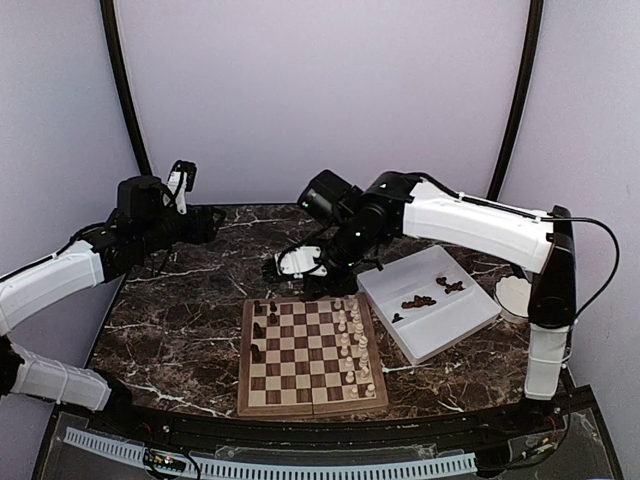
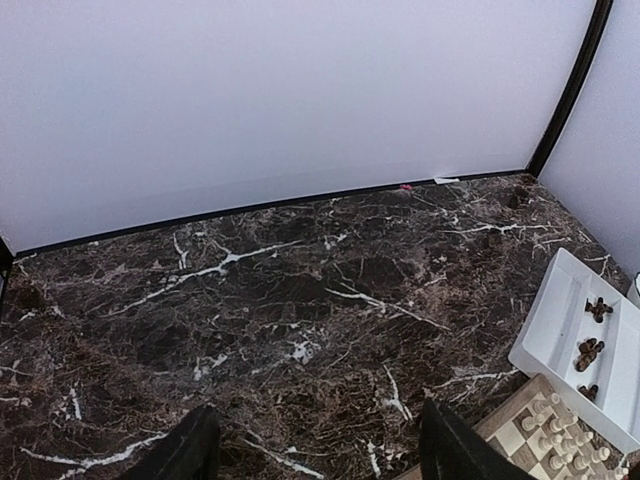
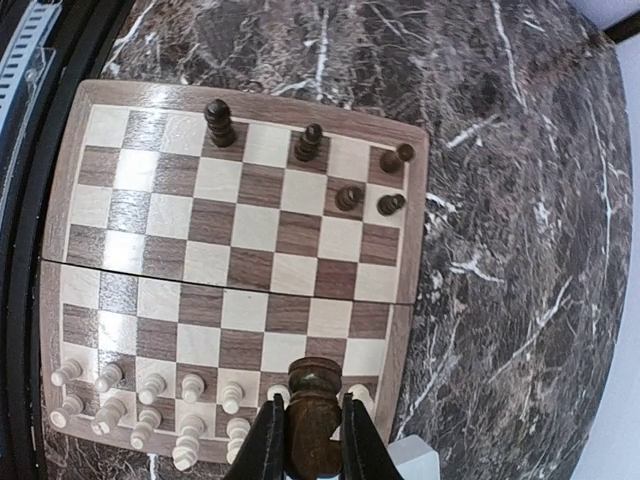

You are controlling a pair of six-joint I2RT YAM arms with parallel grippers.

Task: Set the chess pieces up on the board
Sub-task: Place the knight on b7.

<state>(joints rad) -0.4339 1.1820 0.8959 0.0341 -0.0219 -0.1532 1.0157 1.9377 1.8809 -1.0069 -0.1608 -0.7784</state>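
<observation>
Dark pieces line the left edge of the board but not yet at its near corner, so my right gripper will move back, left in the top view, and down onto the empty dark square point(image 1: 258, 383) point(image 3: 146, 130) by that corner.
The board point(image 1: 246, 352) lies at the table's front middle. Several dark chess pieces point(image 1: 258, 329) stand along its left side, and cream-white pieces point(image 1: 351, 340) fill its right side. My right gripper point(image 1: 315, 280) hovers above the board's far edge, shut on a dark brown chess piece point(image 3: 318, 405) that stands upright between its fingers point(image 3: 265, 445). In the right wrist view several dark pieces point(image 3: 308, 142) stand at the board's point(image 3: 255, 228) far side. My left gripper point(image 2: 320, 455) is open and empty over bare marble at the back left, away from the board.
A white divided tray point(image 1: 450, 320) to the right of the board holds more dark pieces point(image 1: 418, 301). A white bowl point(image 1: 513, 295) sits by the right arm's base. Dark marble point(image 1: 180, 320) stretches left of the board.
</observation>
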